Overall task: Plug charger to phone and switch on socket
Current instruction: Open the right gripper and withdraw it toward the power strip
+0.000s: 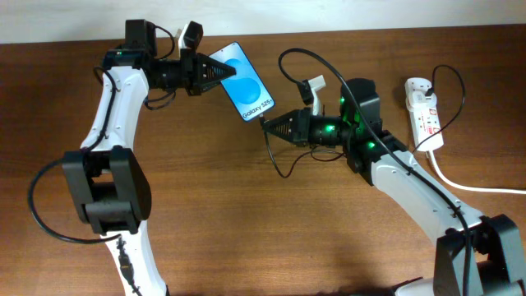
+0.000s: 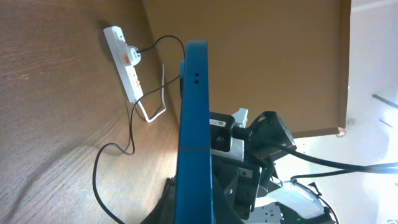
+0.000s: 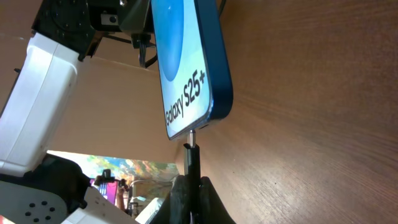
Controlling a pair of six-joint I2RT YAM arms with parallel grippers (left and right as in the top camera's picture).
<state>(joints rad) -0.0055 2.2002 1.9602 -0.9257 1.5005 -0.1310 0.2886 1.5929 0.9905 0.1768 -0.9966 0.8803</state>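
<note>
My left gripper will next move down and back to the bare wood and release the phone (image 1: 245,80), which hangs above the table with the plug at its port.
The phone (image 1: 245,80), blue screen with "Galaxy S25+" text, is held off the table by my left gripper (image 1: 215,72), shut on its far end. In the left wrist view the phone (image 2: 194,124) shows edge-on. My right gripper (image 1: 271,127) is shut on the charger's black plug (image 3: 193,160). The plug tip touches the phone's bottom edge (image 3: 193,127) at the port. The thin black cable (image 1: 289,160) loops back to an adapter in the white socket (image 1: 424,111) at the right, also in the left wrist view (image 2: 124,59).
The socket's thick white cord (image 1: 468,182) runs off the right edge. The wooden table (image 1: 271,230) lies below both arms. The table's back edge is just behind the left arm.
</note>
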